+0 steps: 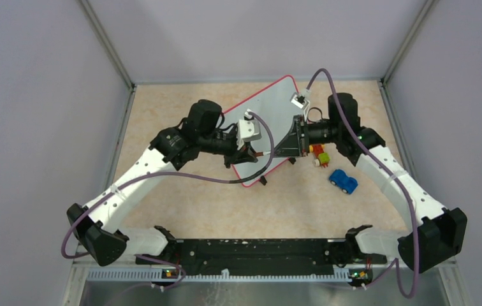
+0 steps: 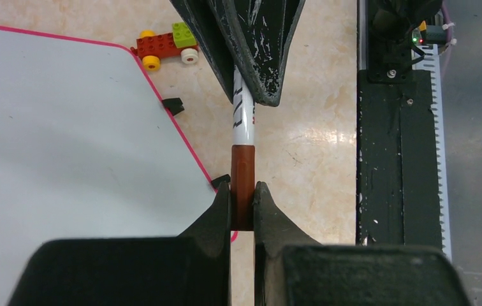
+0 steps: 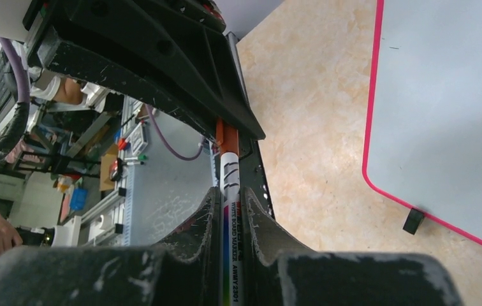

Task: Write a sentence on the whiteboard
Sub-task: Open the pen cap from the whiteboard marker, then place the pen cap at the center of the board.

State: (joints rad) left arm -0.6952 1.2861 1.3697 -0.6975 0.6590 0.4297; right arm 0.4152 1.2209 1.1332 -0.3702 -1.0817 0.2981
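Note:
The cap covers the marker's tip, so my left gripper should pull the cap to the left in the top view and down to bare tabletop, then release it.
The whiteboard [image 1: 275,108] lies tilted at the middle back of the table, white with a red-pink rim; its visible surface [image 2: 66,140] [image 3: 442,95] is blank, and the sentence is not in view. A marker [image 1: 265,153] hangs level over the board's near corner, held between both arms. My left gripper [image 2: 243,191] is shut on its brown cap [image 2: 243,169]. My right gripper [image 3: 229,194] is shut on the white barrel [image 3: 231,169]. The two grippers [image 1: 251,155] [image 1: 284,152] face each other nose to nose.
A small red, yellow and green brick car [image 1: 319,155] [image 2: 165,44] sits just right of the board, with a blue toy car [image 1: 343,181] nearer. The black base rail [image 1: 251,248] [image 2: 398,159] runs along the near edge. Grey enclosure walls stand on three sides.

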